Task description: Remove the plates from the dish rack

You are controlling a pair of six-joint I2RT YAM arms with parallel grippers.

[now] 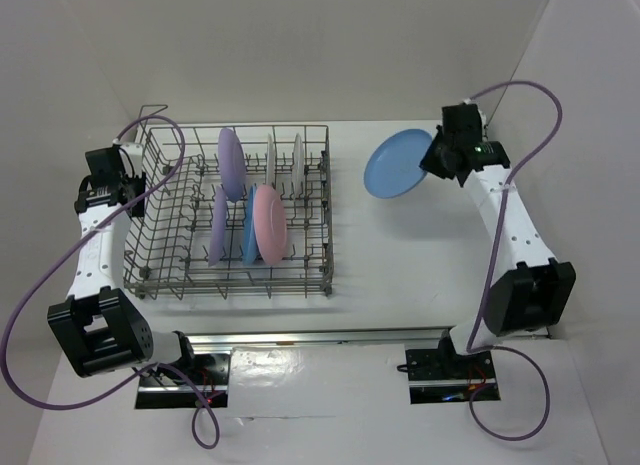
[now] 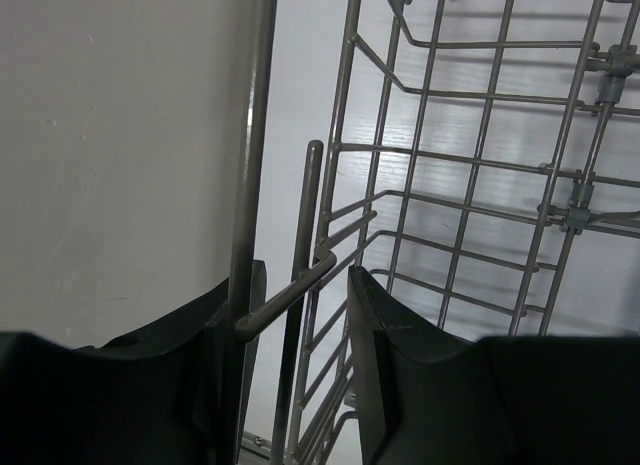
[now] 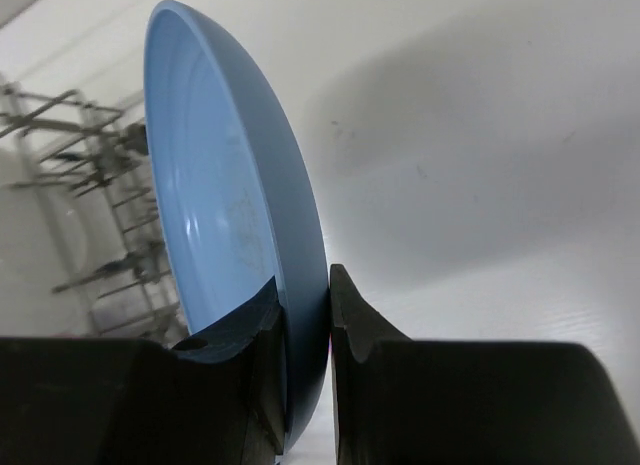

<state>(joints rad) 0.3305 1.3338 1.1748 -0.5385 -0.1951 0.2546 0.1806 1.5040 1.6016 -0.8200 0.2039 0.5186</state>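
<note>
I next lower my right gripper rackward, tilting the blue plate flat onto the table beside the rack.
The grey wire dish rack (image 1: 327, 215) stands on the left half of the table. Upright between its tines are two lavender plates (image 1: 231, 160), a pink plate (image 1: 270, 225), a blue one (image 1: 249, 235) and two white ones (image 1: 298, 153). My right gripper (image 1: 437, 157) is shut on the rim of another blue plate (image 1: 395, 165), held tilted in the air to the right of the rack. In the right wrist view both fingers (image 3: 350, 325) press on this plate (image 3: 220, 185). My left gripper (image 2: 300, 355) is closed around the wires of the rack's left wall (image 2: 480, 165).
White walls close in the table at the back, left and right. The rack's raised wire handle (image 1: 150, 115) sticks up at its far left corner. A metal rail (image 1: 320, 335) runs along the near edge between the arm bases.
</note>
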